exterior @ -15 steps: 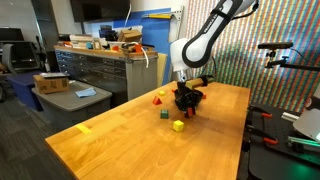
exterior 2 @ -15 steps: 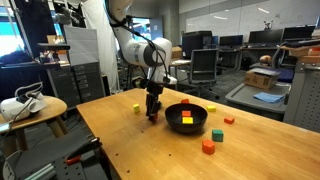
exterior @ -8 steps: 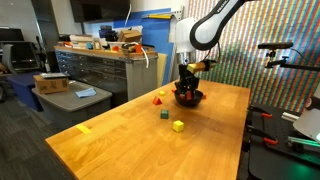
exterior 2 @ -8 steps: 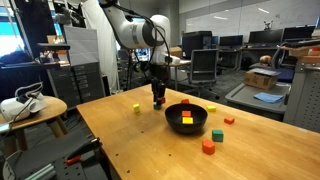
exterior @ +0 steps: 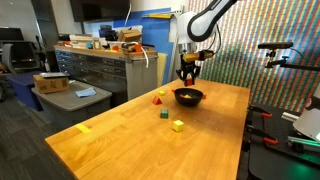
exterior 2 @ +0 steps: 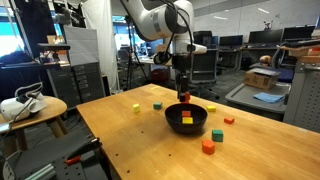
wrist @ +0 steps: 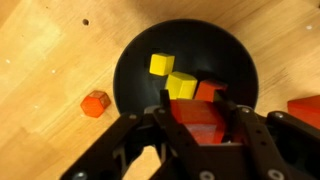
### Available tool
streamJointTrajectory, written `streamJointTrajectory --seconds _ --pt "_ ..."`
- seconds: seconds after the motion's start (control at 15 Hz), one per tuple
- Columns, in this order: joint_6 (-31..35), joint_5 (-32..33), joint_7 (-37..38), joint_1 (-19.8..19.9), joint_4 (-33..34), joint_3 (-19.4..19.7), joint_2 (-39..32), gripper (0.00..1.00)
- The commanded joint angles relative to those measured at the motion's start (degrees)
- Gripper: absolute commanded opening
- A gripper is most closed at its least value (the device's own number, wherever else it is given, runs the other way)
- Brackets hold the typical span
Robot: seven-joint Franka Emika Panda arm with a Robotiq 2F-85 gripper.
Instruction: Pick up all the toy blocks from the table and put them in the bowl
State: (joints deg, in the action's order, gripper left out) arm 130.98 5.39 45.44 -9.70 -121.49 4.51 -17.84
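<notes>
The black bowl is open below my gripper. I will let the red block go from above the bowl's rim [exterior: 188,95] next, so that it drops in.
My gripper [exterior: 188,74] [exterior 2: 185,96] hangs above the black bowl [exterior: 188,97] [exterior 2: 170,112], shut on a red block [wrist: 195,118]. In the wrist view the bowl's rim [wrist: 128,62] lies below the jaws [wrist: 195,108]. Two yellow blocks [wrist: 160,64] and a red one lie inside it. On the light-wood table [exterior: 120,150], an exterior view shows a red block [exterior: 157,98], a green block [exterior: 164,113] and a yellow block [exterior: 178,125]. The other exterior view shows two yellow blocks [exterior 2: 136,108], two green blocks [exterior 2: 157,105] [exterior 2: 217,134], a red block [exterior 2: 229,120] and an orange-red block [exterior 2: 208,146].
A flat yellow strip [exterior: 84,127] lies near the table's front corner. A grey drawer cabinet [exterior: 100,70] with clutter on top stands behind the table. A small round side table [exterior 2: 30,110] and office chairs stand around.
My gripper has risen from the table beside the bowl with the red block in it. It has moved over the bowl.
</notes>
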Motion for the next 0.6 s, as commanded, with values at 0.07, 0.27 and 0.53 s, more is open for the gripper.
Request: streamJointTrajectory --seconds 0.07,0.27,0.53 --pt "-5.6 -0.5 2.3 1.5 8.4 -0.1 -7.4 0.21" --pt "-7.0 -0.2 1.3 1.1 8.9 -0.4 -7.8 0.72" --pt "-6.5 2.0 -0.2 -0.2 4.5 -0.9 -1.4 1.00"
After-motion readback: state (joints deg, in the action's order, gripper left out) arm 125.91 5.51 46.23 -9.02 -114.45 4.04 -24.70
